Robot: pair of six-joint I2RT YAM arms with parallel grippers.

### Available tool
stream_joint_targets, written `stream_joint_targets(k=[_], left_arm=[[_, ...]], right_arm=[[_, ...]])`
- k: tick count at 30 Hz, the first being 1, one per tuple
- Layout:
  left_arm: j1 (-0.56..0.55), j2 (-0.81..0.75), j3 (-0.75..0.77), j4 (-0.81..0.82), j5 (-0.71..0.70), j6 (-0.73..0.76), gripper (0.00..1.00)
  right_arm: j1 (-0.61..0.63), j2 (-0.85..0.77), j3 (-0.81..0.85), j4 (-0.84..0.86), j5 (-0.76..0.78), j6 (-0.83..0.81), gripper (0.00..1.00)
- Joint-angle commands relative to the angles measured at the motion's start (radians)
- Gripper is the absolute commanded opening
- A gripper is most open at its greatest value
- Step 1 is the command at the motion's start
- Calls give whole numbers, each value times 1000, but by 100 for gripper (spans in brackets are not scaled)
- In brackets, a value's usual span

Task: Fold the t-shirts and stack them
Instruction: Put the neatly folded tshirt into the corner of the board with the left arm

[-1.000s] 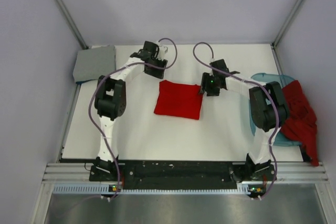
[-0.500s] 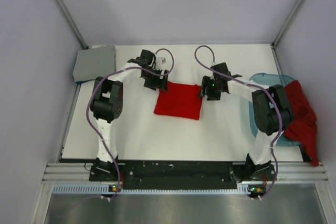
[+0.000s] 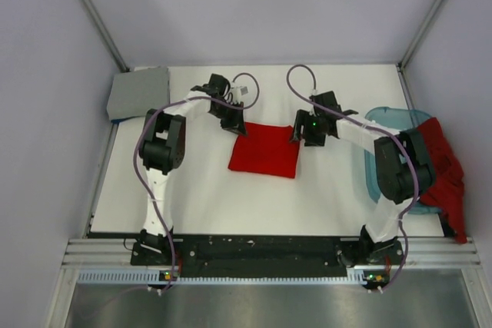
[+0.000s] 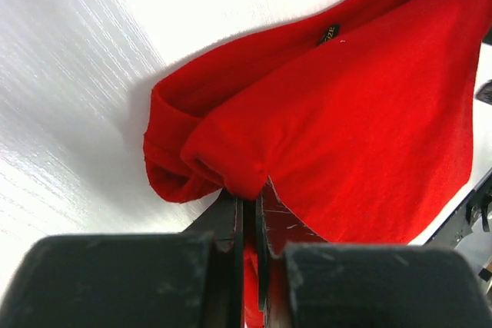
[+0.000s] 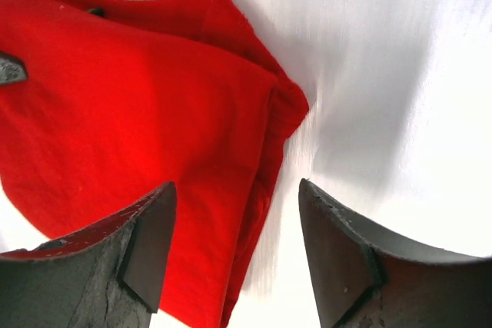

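Note:
The red t-shirt is folded too, so my left gripper goes outward and left in the top view next, to release over the folded grey t-shirt (image 3: pixel 138 91).
A bright red t-shirt (image 3: pixel 264 150), folded into a rectangle, lies mid-table. My left gripper (image 3: pixel 234 124) is at its far left corner. In the left wrist view that gripper (image 4: pixel 250 193) is shut on a bunched fold of the red t-shirt (image 4: pixel 361 113). My right gripper (image 3: pixel 303 135) hovers at the shirt's far right corner. Seen from the right wrist, it (image 5: pixel 234 190) is open and straddles the edge of the red t-shirt (image 5: pixel 115 97) without gripping it. A folded light grey t-shirt (image 3: pixel 138 91) lies in the far left corner. A darker red t-shirt (image 3: pixel 440 168) hangs crumpled over the tub.
A translucent light-blue tub (image 3: pixel 384 117) stands at the right edge of the table, next to the right arm's elbow. White table surface (image 3: pixel 200 190) lies in front of the folded shirt. Metal frame posts rise at the two back corners.
My left gripper came forward from the back of the table to the shirt's far left corner and shut on it. The shirt shifted slightly right. The right gripper opened wider.

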Motion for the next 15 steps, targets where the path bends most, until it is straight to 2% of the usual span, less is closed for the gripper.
stream_joint_targets(k=[1, 4, 9, 15], left_arm=[[38, -114, -27, 3, 41, 58, 0], [89, -172, -50, -38, -19, 155, 0], [207, -211, 20, -150, -134, 319, 0], [256, -252, 115, -176, -468, 507, 0]], right_arm=[[-6, -161, -23, -10, 43, -40, 71], [-7, -250, -48, -50, 79, -70, 99], [-6, -349, -60, -149, 210, -131, 99], [-6, -396, -72, -199, 265, -171, 99]])
